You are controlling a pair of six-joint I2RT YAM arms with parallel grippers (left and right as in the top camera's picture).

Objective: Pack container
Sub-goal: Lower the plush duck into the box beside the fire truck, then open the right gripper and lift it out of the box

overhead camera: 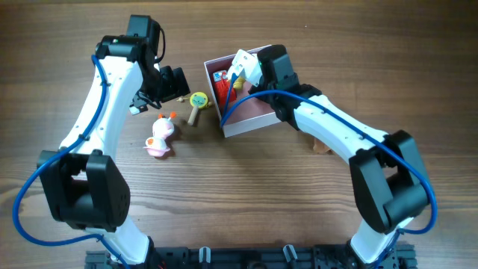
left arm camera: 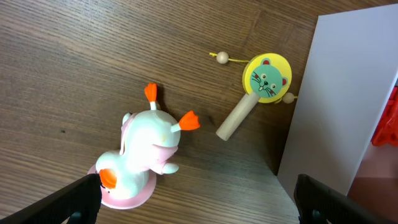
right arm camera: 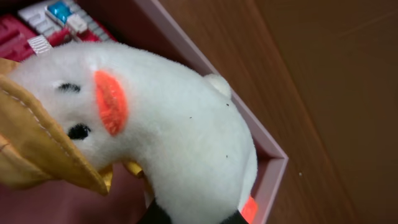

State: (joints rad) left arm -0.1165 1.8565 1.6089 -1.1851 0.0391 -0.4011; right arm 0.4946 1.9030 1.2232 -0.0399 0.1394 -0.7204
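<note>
The white plush duck (right arm camera: 168,130) goes down with my right gripper into the container (overhead camera: 252,116) next for release beside the red toy. The container's pink bottom there is free.
The container (overhead camera: 252,116), white outside and dusty pink inside, sits at the table's middle back. A red toy (overhead camera: 222,84) lies in it and also shows in the right wrist view (right arm camera: 22,38). My right gripper (overhead camera: 250,72) is shut on a white plush duck (right arm camera: 168,130) with an orange bill and holds it over the container (right arm camera: 268,163). My left gripper (left arm camera: 199,196) is open above the table, between a white and pink plastic duck toy (left arm camera: 146,152) and the container's white wall (left arm camera: 329,99). A yellow cat-face rattle drum (left arm camera: 264,81) on a wooden handle lies near that wall.
In the overhead view the plastic duck toy (overhead camera: 161,136) and the rattle drum (overhead camera: 197,103) lie left of the container. A small brown object (overhead camera: 321,144) lies by the right arm. The table is dark wood.
</note>
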